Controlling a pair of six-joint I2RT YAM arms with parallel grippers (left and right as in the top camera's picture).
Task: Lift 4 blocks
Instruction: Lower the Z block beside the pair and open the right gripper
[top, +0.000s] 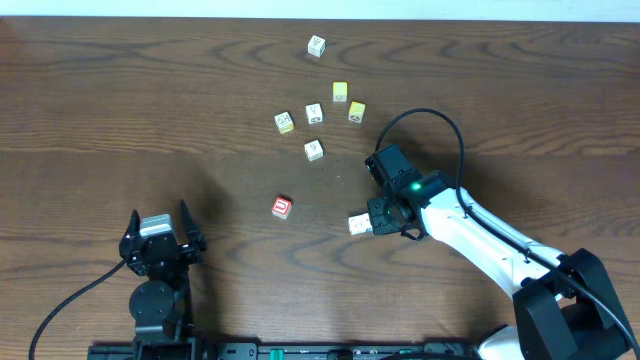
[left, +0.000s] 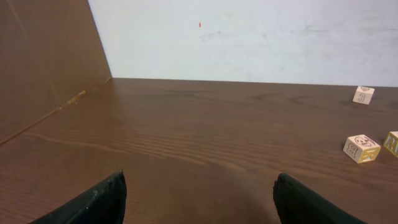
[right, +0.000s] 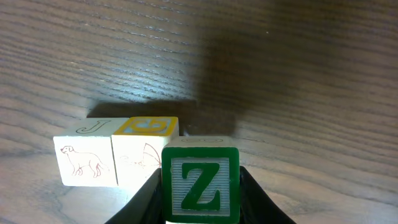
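Observation:
My right gripper is above the bare wood (right: 239, 130) beside the white-topped cube with the yellow side, and that spot is free. It will next go down with a slight turn and release the green block there.
My right gripper (right: 200, 190) is shut on the white block with a green Z (right: 200, 185), one dark finger against each side. From overhead that block (top: 358, 224) sits at the tip of my right gripper (top: 362, 224), right of centre. The red block (top: 282, 207) lies on the table to its left. White blocks lie farther back (top: 313, 150) (top: 314, 113). My left gripper (top: 160, 218) stands open at the near left, far from every block, with nothing between its fingers (left: 109, 199).
Yellow-faced cubes (top: 340, 92) (top: 357, 112) (top: 284, 122) and a white cube (top: 316, 45) lie at the back. Just left of the Z block, the right wrist view shows a dog-and-J cube (right: 85, 160) beside a yellow-topped cube (right: 144, 152). A wall (left: 249, 37) backs the table.

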